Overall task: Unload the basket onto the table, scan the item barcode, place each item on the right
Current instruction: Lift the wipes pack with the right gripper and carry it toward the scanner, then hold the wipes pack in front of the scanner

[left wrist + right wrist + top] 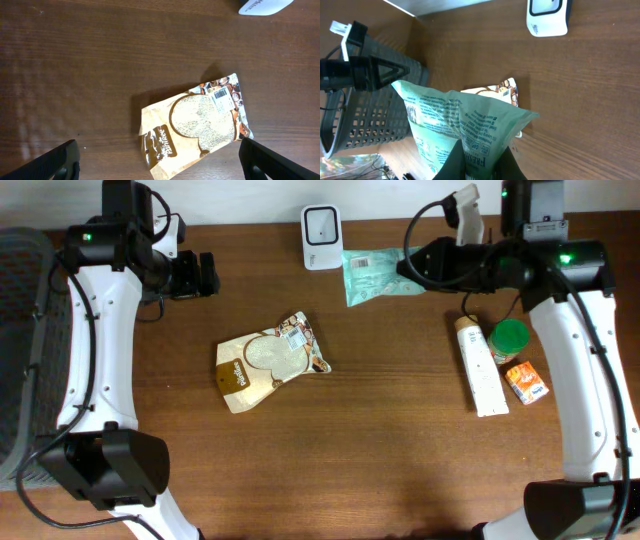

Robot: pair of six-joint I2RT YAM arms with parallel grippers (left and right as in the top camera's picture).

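Observation:
The pouch is still short of the scanner [322, 237], so my right gripper needs to move there, then back and down to release on the tabletop by the white tube.
My right gripper [408, 266] is shut on one end of a pale green printed pouch [375, 275], held above the table just right of the white barcode scanner [322, 237]. In the right wrist view the pouch [455, 125] fans out from between my black fingers [451, 162], and the scanner [548, 17] stands at the top. A brown and cream food pouch [268, 360] with a barcode label lies flat mid-table. My left gripper [205, 275] hangs open at the back left; in its wrist view the pouch [195, 125] lies between and beyond the wide-spread fingers [55, 162].
A dark mesh basket [22, 350] stands at the table's left edge. At the right lie a white tube [481, 368], a green-lidded jar [509, 338] and a small orange box [527, 382].

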